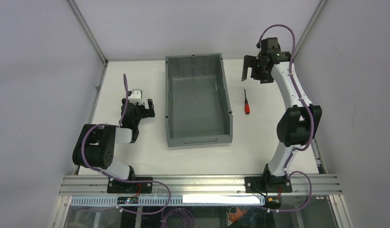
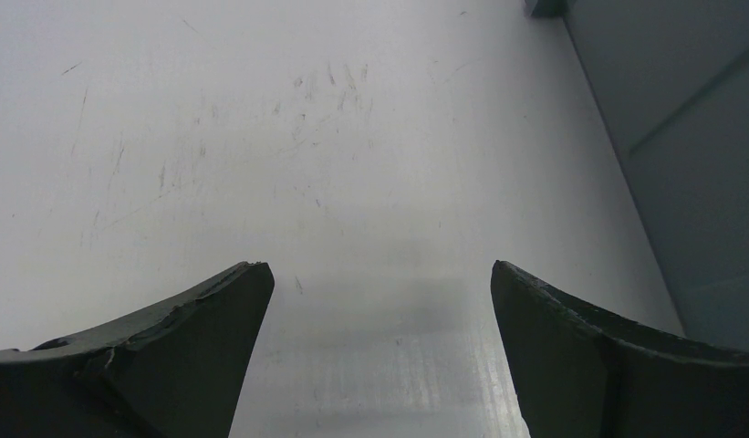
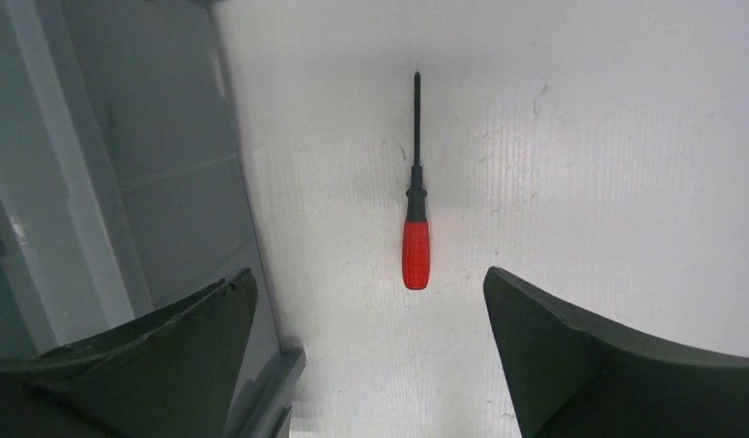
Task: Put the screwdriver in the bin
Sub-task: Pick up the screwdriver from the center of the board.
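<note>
Next I need to move my right gripper down and back over the screwdriver's stem onto the red handle and close there, because it still hovers high above the screwdriver.
The screwdriver, with a red handle and a thin black shaft, lies on the white table to the right of the grey bin, shaft pointing away from the arms. My right gripper hovers above the table just beyond the screwdriver's tip, open and empty. In the right wrist view the screwdriver lies ahead of and between the open fingers of the right gripper, with the bin's wall at the left. My left gripper is open and empty, left of the bin.
In the left wrist view the left gripper is over bare scratched table, with the bin's outer wall at the right. Grey enclosure walls stand round the table. A metal rail runs along the near edge.
</note>
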`<state>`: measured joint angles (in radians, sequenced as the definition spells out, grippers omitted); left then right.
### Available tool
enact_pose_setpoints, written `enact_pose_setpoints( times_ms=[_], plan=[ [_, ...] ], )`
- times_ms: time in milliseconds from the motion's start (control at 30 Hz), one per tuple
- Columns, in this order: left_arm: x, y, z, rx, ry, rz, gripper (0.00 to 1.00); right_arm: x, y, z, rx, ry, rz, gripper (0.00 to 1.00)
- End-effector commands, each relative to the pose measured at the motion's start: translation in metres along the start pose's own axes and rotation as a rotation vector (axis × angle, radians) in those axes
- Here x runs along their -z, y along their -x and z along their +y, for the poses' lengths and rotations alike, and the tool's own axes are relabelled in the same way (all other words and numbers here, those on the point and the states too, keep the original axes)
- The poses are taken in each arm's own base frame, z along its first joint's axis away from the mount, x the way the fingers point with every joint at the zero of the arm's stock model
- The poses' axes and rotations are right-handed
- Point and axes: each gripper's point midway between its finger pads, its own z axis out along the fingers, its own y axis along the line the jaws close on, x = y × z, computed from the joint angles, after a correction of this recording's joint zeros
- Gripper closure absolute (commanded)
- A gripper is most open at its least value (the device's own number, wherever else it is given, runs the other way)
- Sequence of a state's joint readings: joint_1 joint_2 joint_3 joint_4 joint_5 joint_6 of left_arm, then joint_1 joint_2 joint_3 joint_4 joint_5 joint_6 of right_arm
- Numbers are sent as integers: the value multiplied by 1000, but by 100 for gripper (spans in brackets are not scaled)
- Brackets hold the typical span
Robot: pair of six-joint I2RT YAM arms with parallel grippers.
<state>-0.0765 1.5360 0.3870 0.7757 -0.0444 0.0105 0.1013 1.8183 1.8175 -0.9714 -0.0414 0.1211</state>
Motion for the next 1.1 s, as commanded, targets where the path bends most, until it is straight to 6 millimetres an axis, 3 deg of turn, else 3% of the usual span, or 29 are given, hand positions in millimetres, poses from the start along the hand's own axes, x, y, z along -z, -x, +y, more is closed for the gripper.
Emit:
enact_pose_setpoints(
  times_ms=[0, 233, 633, 1067],
  plan=[
    [2, 17, 1, 15, -8, -55, 1, -12, -12, -4, 10, -3, 50, 1],
    [2, 17, 1, 15, -7, -55, 1, -47, -46, -11, -7, -23, 164, 5],
    [2, 17, 1, 15, -7, -55, 1, -88, -91, -21, -19, -72, 289, 11],
    [2, 17, 1, 16, -7, -55, 1, -115, -114, -31, -20, -129, 352, 27]
  ],
)
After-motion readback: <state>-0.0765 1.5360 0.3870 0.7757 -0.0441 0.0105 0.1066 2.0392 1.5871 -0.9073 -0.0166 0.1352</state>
